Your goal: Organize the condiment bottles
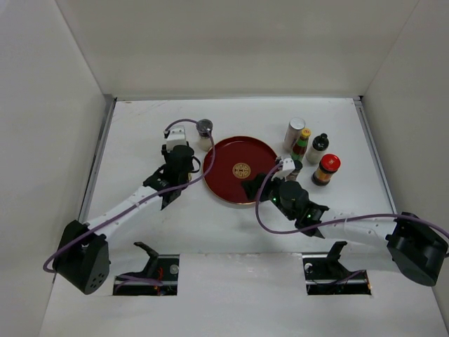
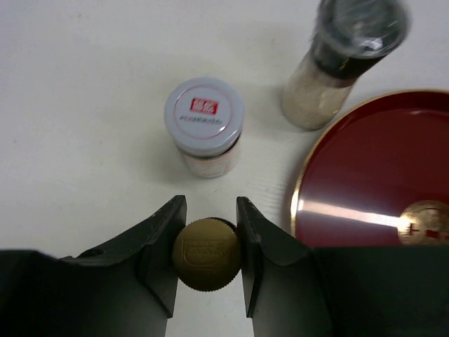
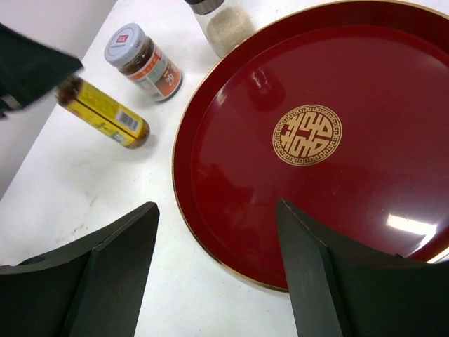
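I will next carry the bottle to the right in the top view with my left gripper and lower it onto the tray's far part (image 1: pixel 236 145), because that part of the tray is empty.
My left gripper (image 2: pixel 210 210) is shut on the gold cap (image 2: pixel 207 254) of a small yellow-labelled bottle (image 3: pixel 105 112), which is tilted with its base toward the round red tray (image 3: pixel 245 161). In the top view that gripper (image 1: pixel 186 160) hides the bottle. Just beyond stand a silver-capped jar (image 2: pixel 203 116) and a black-capped grinder (image 2: pixel 344 56) (image 1: pixel 205 130). My right gripper (image 3: pixel 216 207) is open over the tray's near rim with nothing between its fingers. To the right of the tray (image 1: pixel 224 161) stand a tall white bottle (image 1: pixel 295 132), a green bottle (image 1: pixel 302 145), a black-capped bottle (image 1: pixel 318 147) and a red-capped jar (image 1: pixel 327 168).
White walls close in the table on the left, back and right. The right arm (image 1: pixel 302 200) lies along the tray's lower right side. Its wrist sits close to the cluster of bottles. The silver-capped jar (image 3: pixel 140 60) and the grinder (image 3: pixel 221 21) stand near the tray's far left rim.
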